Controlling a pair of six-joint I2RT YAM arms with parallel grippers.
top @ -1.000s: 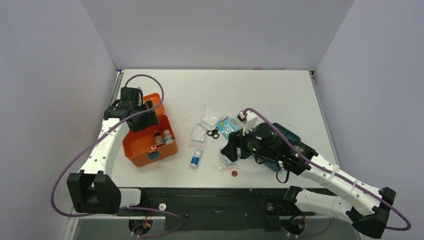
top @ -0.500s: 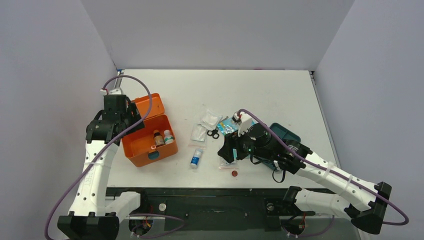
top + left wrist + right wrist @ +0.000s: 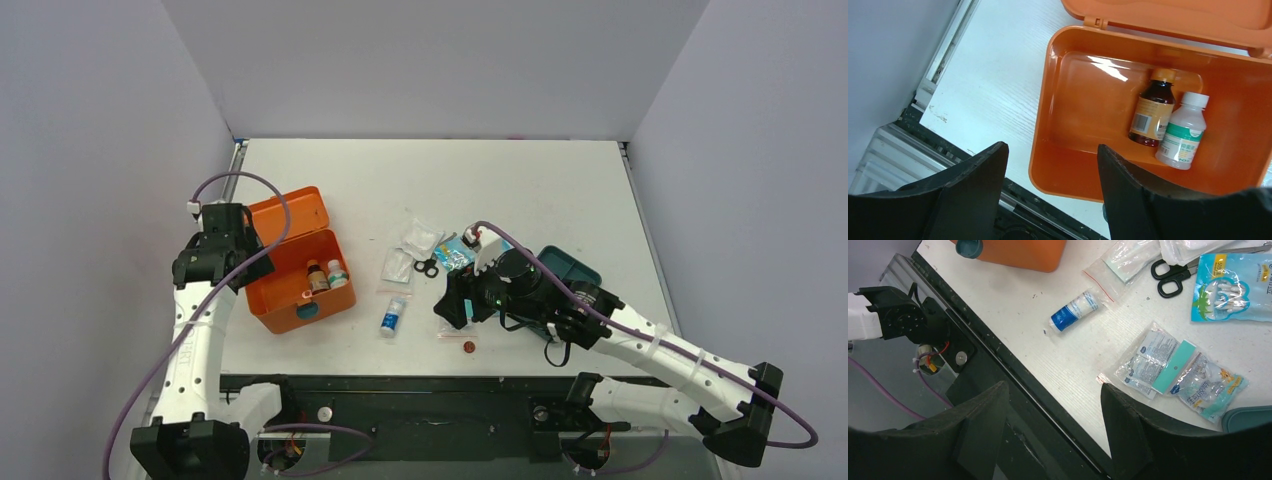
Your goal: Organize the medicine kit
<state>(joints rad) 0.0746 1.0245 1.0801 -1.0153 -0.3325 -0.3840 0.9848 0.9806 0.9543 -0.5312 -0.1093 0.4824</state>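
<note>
The kit's end away from the bottles lies below, its rim between the open fingers. Next, my left gripper comes down astride the kit's rim and closes.
The medicine kit [image 3: 296, 292] is an orange box standing open at the left, its lid [image 3: 290, 211] tilted back. A brown bottle [image 3: 316, 277] and a clear bottle with a green label [image 3: 337, 274] lie inside. The left wrist view shows the kit [image 3: 1083, 125], the brown bottle [image 3: 1151, 115] and the clear bottle [image 3: 1182, 131]. My left gripper [image 3: 1053, 190] is open and empty above the kit's near left corner [image 3: 235, 268]. My right gripper [image 3: 1055, 425] is open and empty over the table's near edge [image 3: 450, 305].
Loose on the table: a white and blue tube [image 3: 1075, 310], black scissors [image 3: 1173, 277], a blue packet [image 3: 1232, 287], a clear bag of sachets [image 3: 1178, 371], clear bags [image 3: 420, 238], a small coin [image 3: 467, 347]. A teal tray [image 3: 572, 266] sits under the right arm.
My left arm has pulled back from over the kit to its left side, uncovering the lid. My right gripper has shifted slightly left.
</note>
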